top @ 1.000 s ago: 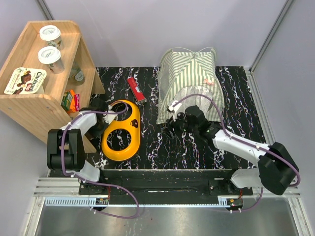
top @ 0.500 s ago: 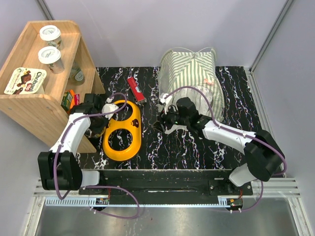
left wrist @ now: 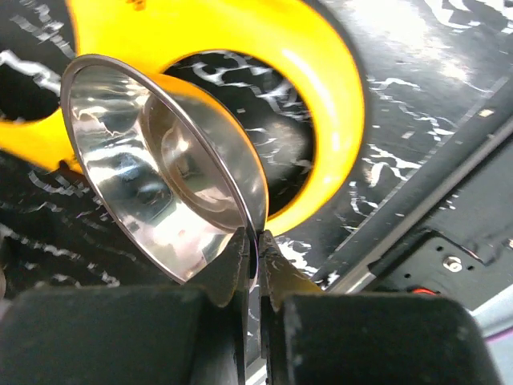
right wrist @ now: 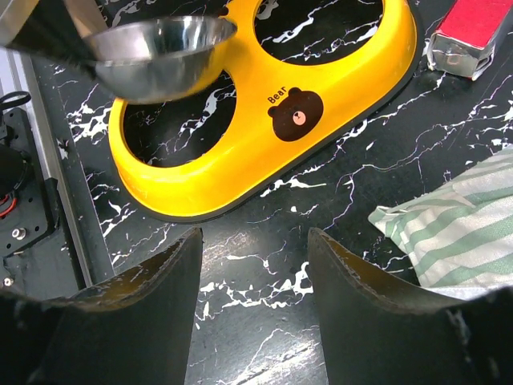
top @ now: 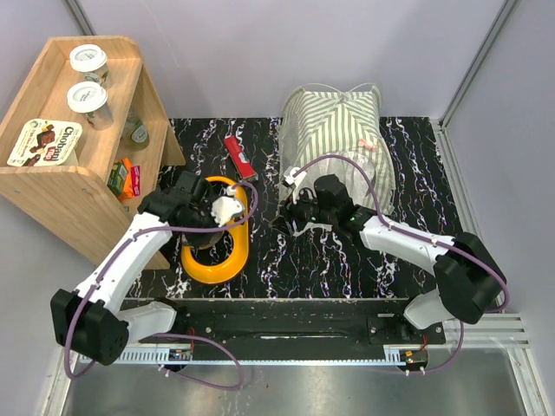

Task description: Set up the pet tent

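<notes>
I should next lower the steel bowl with my left gripper into the feeder's near hole and let go of the bowl's rim there, as that empty hole is below the gripper.
The pet tent, green-and-white striped fabric, stands at the back right of the table, and a corner of it shows in the right wrist view. My right gripper hangs open over bare table just left of that corner, with nothing between its fingers. My left gripper is shut on the rim of a steel bowl. It holds the bowl tilted above the near hole of the yellow two-hole feeder.
A red packet lies behind the feeder. A wooden shelf with cups and boxes stands at the left edge. The table's metal front rail runs close to the feeder.
My left arm has swung right and nearer, bringing its gripper over the feeder's near hole. The right gripper shifted left and back early on, then stayed put.
</notes>
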`<state>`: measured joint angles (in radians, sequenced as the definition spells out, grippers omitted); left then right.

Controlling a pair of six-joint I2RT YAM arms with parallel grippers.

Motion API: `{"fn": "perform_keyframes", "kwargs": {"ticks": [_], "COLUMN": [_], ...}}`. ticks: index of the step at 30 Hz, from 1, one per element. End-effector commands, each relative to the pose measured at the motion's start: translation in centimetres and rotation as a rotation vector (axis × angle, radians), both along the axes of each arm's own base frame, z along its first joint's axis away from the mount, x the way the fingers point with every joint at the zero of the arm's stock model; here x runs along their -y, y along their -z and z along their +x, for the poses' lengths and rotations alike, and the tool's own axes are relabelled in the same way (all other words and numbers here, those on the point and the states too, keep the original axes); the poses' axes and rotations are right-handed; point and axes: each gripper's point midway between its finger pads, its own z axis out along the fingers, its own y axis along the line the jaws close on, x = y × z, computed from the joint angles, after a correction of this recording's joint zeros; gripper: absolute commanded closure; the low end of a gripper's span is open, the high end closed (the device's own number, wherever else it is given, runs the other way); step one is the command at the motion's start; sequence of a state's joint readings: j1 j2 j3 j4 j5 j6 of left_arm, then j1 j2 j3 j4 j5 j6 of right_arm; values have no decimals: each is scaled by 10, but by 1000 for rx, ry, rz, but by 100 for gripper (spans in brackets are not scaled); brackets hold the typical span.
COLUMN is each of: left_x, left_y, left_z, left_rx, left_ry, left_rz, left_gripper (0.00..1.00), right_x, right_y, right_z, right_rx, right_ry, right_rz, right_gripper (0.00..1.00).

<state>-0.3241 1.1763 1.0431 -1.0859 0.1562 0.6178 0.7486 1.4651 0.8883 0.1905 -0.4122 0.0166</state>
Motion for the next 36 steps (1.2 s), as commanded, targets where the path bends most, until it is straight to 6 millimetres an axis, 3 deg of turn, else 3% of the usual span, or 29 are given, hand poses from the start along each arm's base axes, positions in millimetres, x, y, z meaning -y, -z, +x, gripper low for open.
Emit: {"fn": "perform_keyframes", "kwargs": {"ticks": [1, 7, 11, 15, 17, 18, 19, 21, 23, 28, 34, 36], "left_x": [13, 5, 22, 23, 24, 26, 27, 26, 17, -37, -112, -125], "left_y": [17, 47, 54, 64, 61, 57, 52, 37, 19, -11, -9, -6], "left_z": [-32, -25, -27, -32, -33, -32, -28, -10, 21, 89, 142, 156], "left_rx": [-93, -91, -89, -115, -113, -102, -77, 7, 134, 395, 453, 455], "left_ry": [106, 107, 180, 213, 235, 245, 242, 199, 98, -149, -320, -341], "left_rz": [-15, 87, 28, 38, 24, 16, 7, 1, 22, 241, 510, 570], "left_gripper": [100, 100, 100, 47, 22, 4, 1, 1, 1, 1, 1, 1], "right_x": [-3, -1, 0, 2, 3, 3, 3, 3, 4, 5, 8, 10], "right_y": [-20, -21, -19, -17, -15, -14, -14, -13, -11, -5, 1, 3], "right_z": [-4, -5, -4, -4, -4, -4, -4, -4, -4, -6, -9, -9], "right_rx": [35, 34, 29, 28, 27, 27, 27, 26, 22, 21, 26, 25], "right_ry": [-8, -5, 6, 16, 17, 18, 18, 16, 16, 14, 10, 14], "right_rz": [49, 49, 39, 30, 25, 25, 24, 23, 18, 14, 1, -3], "right_gripper": [39, 39, 39, 39, 39, 39, 39, 39, 39, 39, 39, 38]}}
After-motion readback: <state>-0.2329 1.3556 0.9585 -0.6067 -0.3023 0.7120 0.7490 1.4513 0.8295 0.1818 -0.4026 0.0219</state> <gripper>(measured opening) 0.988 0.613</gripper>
